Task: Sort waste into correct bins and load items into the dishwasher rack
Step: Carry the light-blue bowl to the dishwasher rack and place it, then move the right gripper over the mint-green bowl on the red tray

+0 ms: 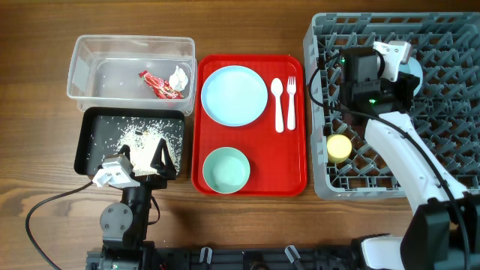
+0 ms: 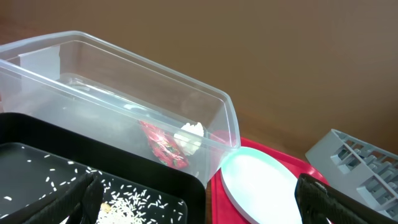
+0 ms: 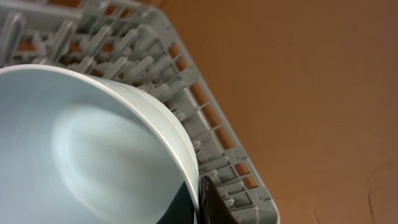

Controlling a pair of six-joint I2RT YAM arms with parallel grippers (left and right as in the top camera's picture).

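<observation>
I will next move my right gripper to the left in the overhead view and lower it toward the rack's grey wires (image 3: 107, 52), because the light blue bowl still hangs above them.
My left gripper (image 1: 142, 155) stands open over the near edge of the black tray (image 1: 94, 127), which holds scattered rice scraps (image 1: 142, 136). In the left wrist view its fingers (image 2: 68, 199) straddle the tray's corner and the rice scraps (image 2: 134, 202). The clear tub (image 1: 82, 64) holds the red wrapper (image 1: 159, 85) and the white napkin (image 1: 178, 77). On the red tray (image 1: 300, 120) lie the light blue plate (image 1: 235, 94), the spoon (image 1: 277, 101), the fork (image 1: 291, 101) and the pale green bowl (image 1: 226, 169). My right gripper (image 3: 198, 199) is shut on the rim of the light blue bowl (image 3: 81, 149), over the far part of the dishwasher rack (image 1: 450, 45). A yellow cup (image 1: 339, 148) sits in the rack.
The wrapper (image 2: 163, 146) and napkin (image 2: 191, 134) show through the tub wall in the left wrist view, with the plate (image 2: 261, 186) to their right. The rack's grey pegs (image 3: 205, 124) stand close behind the bowl. Bare wooden table surrounds everything.
</observation>
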